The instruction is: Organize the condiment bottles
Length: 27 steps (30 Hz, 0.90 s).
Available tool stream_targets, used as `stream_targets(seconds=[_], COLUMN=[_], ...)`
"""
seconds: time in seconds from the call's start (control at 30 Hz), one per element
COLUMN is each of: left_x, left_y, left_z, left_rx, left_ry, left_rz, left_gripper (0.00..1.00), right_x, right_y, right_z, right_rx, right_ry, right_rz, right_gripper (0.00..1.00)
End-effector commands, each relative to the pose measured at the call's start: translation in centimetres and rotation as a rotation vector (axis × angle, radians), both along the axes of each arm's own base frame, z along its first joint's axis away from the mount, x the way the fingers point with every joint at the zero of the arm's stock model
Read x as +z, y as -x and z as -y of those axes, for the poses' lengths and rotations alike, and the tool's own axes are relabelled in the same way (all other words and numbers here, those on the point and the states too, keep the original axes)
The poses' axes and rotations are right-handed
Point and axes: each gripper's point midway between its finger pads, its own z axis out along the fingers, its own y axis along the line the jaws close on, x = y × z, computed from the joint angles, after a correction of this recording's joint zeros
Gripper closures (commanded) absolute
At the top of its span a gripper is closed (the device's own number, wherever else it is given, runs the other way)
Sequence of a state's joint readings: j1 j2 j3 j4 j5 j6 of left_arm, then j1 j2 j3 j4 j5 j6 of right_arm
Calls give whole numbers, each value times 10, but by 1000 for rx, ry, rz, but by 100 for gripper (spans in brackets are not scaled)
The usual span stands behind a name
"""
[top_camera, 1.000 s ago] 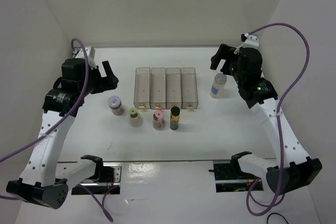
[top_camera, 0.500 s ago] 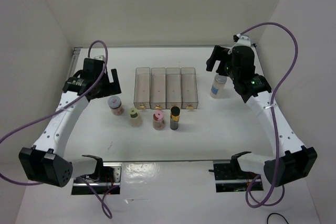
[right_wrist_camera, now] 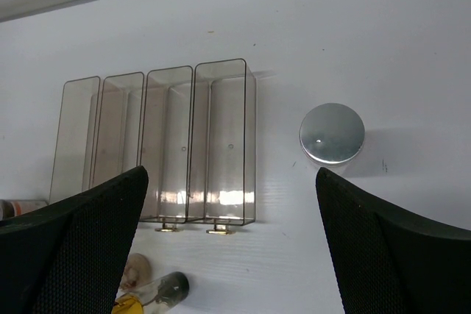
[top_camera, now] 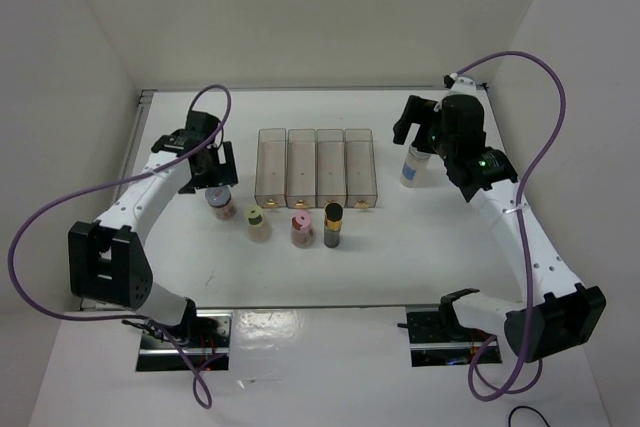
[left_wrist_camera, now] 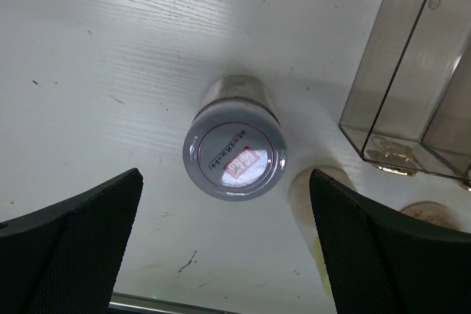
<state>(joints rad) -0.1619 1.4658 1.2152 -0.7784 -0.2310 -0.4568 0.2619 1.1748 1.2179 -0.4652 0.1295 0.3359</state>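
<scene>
I will lower my left gripper over the grey-lidded jar (left_wrist_camera: 234,148) next. Its fingers should end up on either side of the jar's upper part.
Four jars stand in a row in front of the rack: grey-lidded pinkish (top_camera: 220,201), yellow-green-lidded cream (top_camera: 257,222), pink-lidded reddish (top_camera: 302,228), slim dark gold-banded (top_camera: 333,224). The grey-capped clear jar (top_camera: 413,166) stands alone, right of the rack. My left gripper (top_camera: 210,163) is open and empty, hanging just behind and above the grey-lidded jar (left_wrist_camera: 234,148), which shows between the fingers (left_wrist_camera: 73,240); the cream jar (left_wrist_camera: 313,200) is partly hidden by the right finger. My right gripper (top_camera: 420,127) is open and empty above the grey-capped jar (right_wrist_camera: 332,132).
The clear four-compartment rack (top_camera: 316,165) stands at the table's middle with nothing in it; it also shows in the left wrist view (left_wrist_camera: 412,71) and the right wrist view (right_wrist_camera: 158,145). White walls close in the table at the left, back and right.
My left arm has come down, bringing its gripper over the grey-lidded jar. My right gripper has come down slightly above the grey-capped jar. No jar has moved.
</scene>
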Motion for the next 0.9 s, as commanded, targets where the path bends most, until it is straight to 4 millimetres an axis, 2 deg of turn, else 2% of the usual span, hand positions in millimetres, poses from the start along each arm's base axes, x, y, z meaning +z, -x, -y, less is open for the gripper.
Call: stream_targets(seconds=[0.0, 0.23, 0.4, 0.43, 0.5, 0.67, 0.8, 0.87], left_x=[-13, -29, -46, -46, -52, -52, -58, -61], left_y=[-7, -9, -8, -8, -5, -5, -2, -2], left_z=[-2, -1, -2, -2, -4, -3, -5, -5], left_rx=[27, 27, 26, 26, 30, 38, 44, 43], left_ry=[-15, -22, -29, -29, -40, -36, -31, -33], left_rz=[-10, -45, -84, -84, -101, -100, -121, -130], left_gripper=[0, 0, 0, 0, 0, 0, 8, 12], right_x=[8, -6, 4, 0, 4, -1, -5, -1], right_y=[2, -7, -14, -16, -17, -21, -23, -23], right_z=[-2, -6, -8, -8, -9, -10, -10, -10], right_rx=[12, 25, 28, 28, 28, 28, 32, 32], right_ry=[-6, 9, 11, 14, 12, 14, 25, 23], right_rz=[24, -16, 8, -3, 5, -3, -13, -4], right_gripper=[1, 1, 1, 1, 1, 1, 1, 1])
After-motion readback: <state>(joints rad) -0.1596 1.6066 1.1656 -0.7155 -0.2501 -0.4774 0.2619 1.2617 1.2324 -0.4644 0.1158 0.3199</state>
